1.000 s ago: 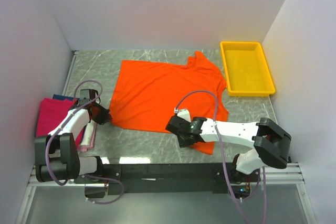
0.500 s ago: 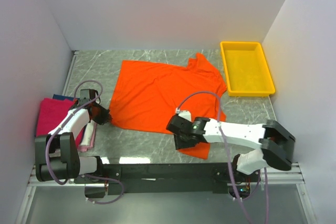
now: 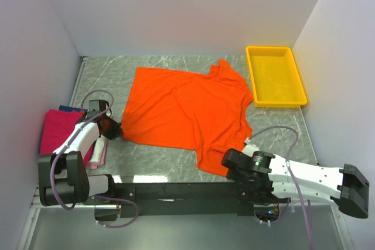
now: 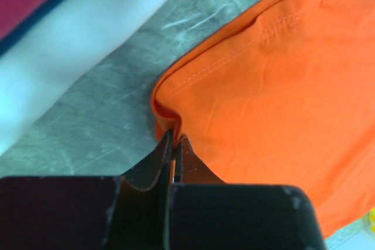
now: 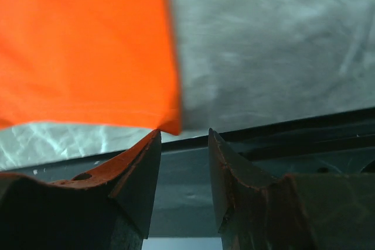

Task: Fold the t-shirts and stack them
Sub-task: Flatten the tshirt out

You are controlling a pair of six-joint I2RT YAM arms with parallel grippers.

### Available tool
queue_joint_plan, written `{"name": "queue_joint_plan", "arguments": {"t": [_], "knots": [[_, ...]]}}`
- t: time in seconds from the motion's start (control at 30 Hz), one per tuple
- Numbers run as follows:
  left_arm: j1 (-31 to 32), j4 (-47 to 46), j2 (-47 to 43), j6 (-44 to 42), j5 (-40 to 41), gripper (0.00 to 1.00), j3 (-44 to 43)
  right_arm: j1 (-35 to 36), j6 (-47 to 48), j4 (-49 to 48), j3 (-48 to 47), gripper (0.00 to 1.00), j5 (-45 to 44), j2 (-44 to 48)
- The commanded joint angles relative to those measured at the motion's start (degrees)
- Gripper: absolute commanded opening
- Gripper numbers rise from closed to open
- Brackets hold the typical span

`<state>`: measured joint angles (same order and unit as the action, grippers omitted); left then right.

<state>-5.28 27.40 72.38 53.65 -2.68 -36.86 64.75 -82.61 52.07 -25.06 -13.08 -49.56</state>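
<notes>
My right gripper needs to move gently outward around the corner of the t-shirt's near sleeve edge next and close, because that corner is just outward of its empty fingers.
The orange t-shirt point(image 3: 181, 109) lies spread flat on the grey table. My left gripper point(image 3: 115, 128) is shut on the shirt's near-left hem corner point(image 4: 167, 106), and cloth is pinched between the jaws point(image 4: 176, 140). My right gripper point(image 3: 229, 171) stands open at the near edge, just off the shirt's near-right corner point(image 5: 171, 122), with nothing between its fingers point(image 5: 184, 136). Folded t-shirts are stacked at the far left: magenta point(image 3: 58, 128) on top, a dark blue edge point(image 3: 69, 109) behind it, and a pale one point(image 3: 99, 150) beside it.
A yellow plastic tray point(image 3: 274, 80) stands at the back right, near the shirt's sleeve. The black mounting rail point(image 3: 176, 191) runs along the near table edge, right under the right gripper. White walls close in the left, back and right sides.
My right gripper has opened and let go of the orange shirt's near-right corner. It has drawn back to the right toward the near edge. That hem now lies flat. The left gripper has not moved.
</notes>
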Motion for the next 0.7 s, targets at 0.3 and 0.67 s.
{"name": "queue_joint_plan", "arguments": {"t": [0.3, 0.67], "knots": [[-1.14, 1.96, -2.42, -1.44, 2.50, 0.01, -1.99, 0.46, -18.02, -3.12, 7.39, 0.46, -4.58, 10.19], [-1.22, 2.05, -2.42, -1.88, 2.50, 0.01, -2.51, 0.46, -21.10, 1.28, 4.75, 0.31, -8.45, 4.74]]}}
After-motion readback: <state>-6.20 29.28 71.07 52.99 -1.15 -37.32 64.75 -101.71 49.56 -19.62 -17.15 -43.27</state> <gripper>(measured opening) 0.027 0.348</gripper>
